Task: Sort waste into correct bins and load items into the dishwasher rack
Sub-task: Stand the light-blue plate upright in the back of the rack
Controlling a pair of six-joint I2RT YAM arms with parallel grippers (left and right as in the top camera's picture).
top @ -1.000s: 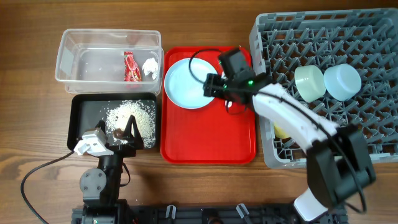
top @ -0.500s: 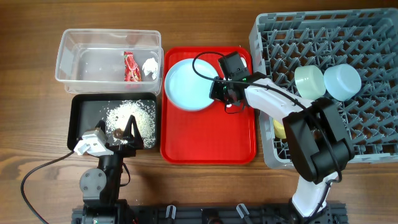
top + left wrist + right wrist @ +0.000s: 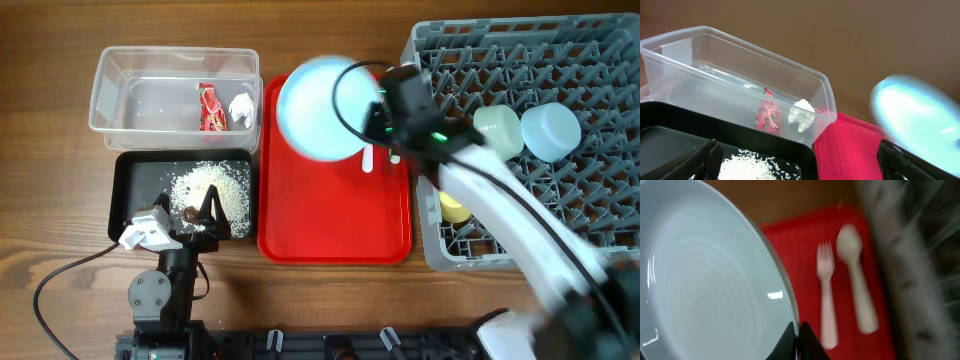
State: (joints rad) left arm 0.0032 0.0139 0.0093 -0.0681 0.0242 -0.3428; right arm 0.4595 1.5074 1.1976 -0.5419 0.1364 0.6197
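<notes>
The right gripper swings outward over the rack to its far rows beyond the bowls next and releases the plate (image 3: 320, 108) there, since those slots stand empty.
My right gripper (image 3: 375, 115) (image 3: 799, 336) is shut on the rim of the light blue plate (image 3: 320, 108) (image 3: 705, 280), which hangs tilted and blurred over the far end of the red tray (image 3: 335, 210). A white fork (image 3: 826, 300) and spoon (image 3: 857, 280) lie on that tray beneath it. My left gripper (image 3: 185, 218) (image 3: 802, 170) stands open over the black tray (image 3: 135, 180) with its rice crumbs (image 3: 210, 185) and brown lump (image 3: 188, 213). The clear tub (image 3: 140, 90) (image 3: 740, 85) holds the red wrapper (image 3: 209, 108) (image 3: 767, 117) and white tissue (image 3: 241, 105) (image 3: 802, 112).
The grey dishwasher rack (image 3: 560, 200) fills the right side, holding a mint bowl (image 3: 497, 133), a light blue bowl (image 3: 551, 130) and a yellow cup (image 3: 453, 209). The right arm reaches across its left edge. Bare wood lies left of the tub.
The right gripper closed on the plate's rim and lifted it off the red tray toward the far edge, uncovering cutlery. The left arm has not moved.
</notes>
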